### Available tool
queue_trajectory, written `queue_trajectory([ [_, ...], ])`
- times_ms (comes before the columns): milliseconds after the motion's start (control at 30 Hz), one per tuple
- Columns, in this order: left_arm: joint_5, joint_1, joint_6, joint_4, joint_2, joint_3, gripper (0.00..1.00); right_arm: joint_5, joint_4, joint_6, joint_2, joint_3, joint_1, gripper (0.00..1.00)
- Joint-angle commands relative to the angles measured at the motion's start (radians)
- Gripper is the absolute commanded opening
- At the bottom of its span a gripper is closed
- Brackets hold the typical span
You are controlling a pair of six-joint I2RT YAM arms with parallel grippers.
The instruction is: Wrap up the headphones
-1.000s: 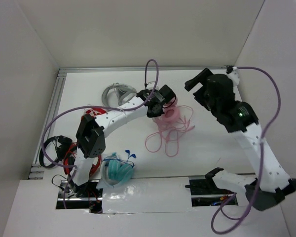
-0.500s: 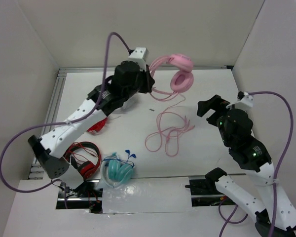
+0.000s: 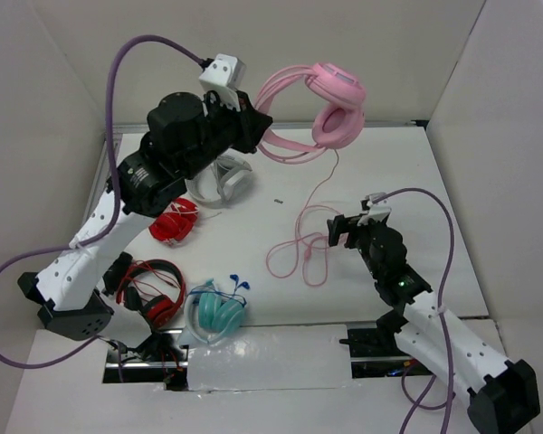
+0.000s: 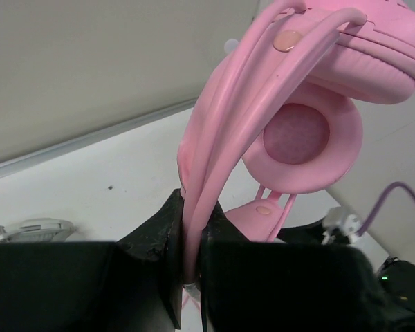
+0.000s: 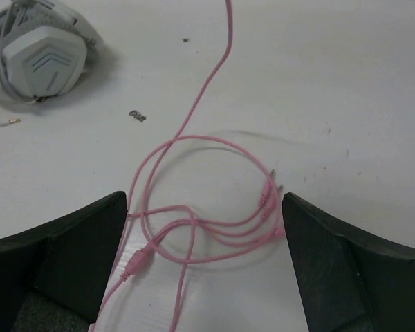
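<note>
My right gripper goes outward and to the left in the top view onto the cable next and closes, since the cable leaves the tangle as a single piece (image 3: 309, 197) (image 5: 200, 94).
The pale-pink headphones (image 3: 330, 113) hang high over the back of the table, my left gripper (image 3: 253, 127) shut on their headband (image 4: 214, 138). One padded earcup (image 4: 301, 142) faces the left wrist camera. Their thin pink cable (image 3: 309, 244) drops from the earcups to a loose tangle of loops on the table. My right gripper (image 3: 344, 228) hovers low just right of that tangle, wide open. In the right wrist view the cable loops (image 5: 200, 207) and their small plugs (image 5: 268, 197) lie between my fingers (image 5: 69, 242), untouched.
White-grey headphones (image 3: 219, 181) lie at the back left. A red coiled item (image 3: 174, 221), red-and-black headphones (image 3: 149, 289) and teal headphones (image 3: 215, 312) sit along the left and front. Box walls close in on three sides.
My left gripper has lifted the headphones off the table and swung them up and back. The right arm has come down and forward to the cable tangle.
</note>
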Motion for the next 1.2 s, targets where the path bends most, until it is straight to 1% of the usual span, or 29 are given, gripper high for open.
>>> queue_trajectory([
  [0, 0.029, -0.003, 0.008, 0.121, -0.042, 0.138, 0.00, -0.131, 0.377, -0.155, 0.040, -0.058, -0.003, 1.00],
  [33, 0.021, -0.006, 0.011, 0.121, -0.042, 0.159, 0.00, -0.133, 0.432, -0.160, 0.075, -0.064, -0.005, 1.00],
  [100, 0.035, -0.006, 0.023, 0.121, -0.047, 0.185, 0.00, -0.136, 0.466, -0.171, 0.121, -0.053, -0.024, 1.00],
  [167, 0.054, -0.011, 0.031, 0.133, -0.059, 0.187, 0.00, -0.152, 0.506, -0.174, 0.202, -0.032, -0.041, 1.00],
  [267, 0.058, -0.014, 0.027, 0.139, -0.073, 0.202, 0.00, -0.220, 0.584, -0.163, 0.290, 0.020, -0.066, 1.00],
  [300, 0.058, -0.017, 0.014, 0.136, -0.079, 0.211, 0.00, -0.287, 0.600, -0.147, 0.336, 0.031, -0.078, 1.00],
  [367, 0.057, -0.018, 0.013, 0.168, -0.097, 0.204, 0.00, -0.333, 0.612, -0.137, 0.388, 0.076, -0.080, 1.00],
  [400, 0.037, -0.023, 0.011, 0.177, -0.103, 0.190, 0.00, -0.372, 0.632, -0.099, 0.447, 0.085, -0.078, 1.00],
  [467, 0.037, -0.026, 0.025, 0.194, -0.117, 0.190, 0.00, -0.389, 0.655, -0.082, 0.507, 0.109, -0.081, 1.00],
  [500, 0.034, -0.032, 0.028, 0.194, -0.119, 0.197, 0.00, -0.421, 0.670, -0.065, 0.556, 0.116, -0.078, 1.00],
  [567, 0.018, -0.046, 0.059, 0.214, -0.123, 0.198, 0.00, -0.467, 0.666, -0.048, 0.600, 0.143, -0.072, 1.00],
  [600, -0.012, -0.064, 0.071, 0.226, -0.122, 0.199, 0.00, -0.487, 0.648, -0.050, 0.635, 0.152, -0.068, 1.00],
  [667, -0.035, -0.080, 0.097, 0.237, -0.111, 0.230, 0.00, -0.467, 0.641, -0.042, 0.672, 0.180, -0.041, 0.99],
  [800, -0.038, -0.106, 0.123, 0.259, -0.103, 0.263, 0.00, -0.438, 0.646, -0.002, 0.802, 0.244, -0.035, 0.97],
  [833, -0.070, -0.117, 0.146, 0.280, -0.108, 0.260, 0.00, -0.459, 0.635, 0.012, 0.865, 0.289, -0.032, 0.92],
  [867, -0.071, -0.121, 0.146, 0.292, -0.108, 0.260, 0.00, -0.459, 0.625, 0.012, 0.865, 0.289, -0.032, 0.92],
  [900, -0.077, -0.127, 0.157, 0.300, -0.109, 0.260, 0.00, -0.468, 0.614, 0.012, 0.880, 0.303, -0.031, 0.87],
  [933, -0.104, -0.132, 0.178, 0.309, -0.109, 0.257, 0.00, -0.502, 0.597, -0.004, 0.897, 0.327, -0.026, 0.73],
  [967, -0.123, -0.141, 0.189, 0.324, -0.114, 0.244, 0.00, -0.513, 0.582, -0.013, 0.903, 0.338, -0.020, 0.65],
  [1000, -0.139, -0.144, 0.201, 0.356, -0.117, 0.234, 0.00, -0.524, 0.531, -0.017, 0.897, 0.347, -0.015, 0.57],
  [1033, -0.181, -0.146, 0.220, 0.370, -0.117, 0.221, 0.00, -0.528, 0.517, -0.030, 0.891, 0.338, -0.011, 0.43],
  [1100, -0.213, -0.149, 0.235, 0.394, -0.116, 0.208, 0.00, -0.512, 0.483, -0.019, 0.849, 0.312, 0.014, 0.31],
  [1133, -0.228, -0.149, 0.250, 0.427, -0.114, 0.196, 0.00, -0.518, 0.468, -0.013, 0.833, 0.285, 0.021, 0.21],
  [1167, -0.271, -0.150, 0.260, 0.430, -0.113, 0.190, 0.00, -0.527, 0.444, -0.005, 0.800, 0.268, 0.035, 0.16],
])
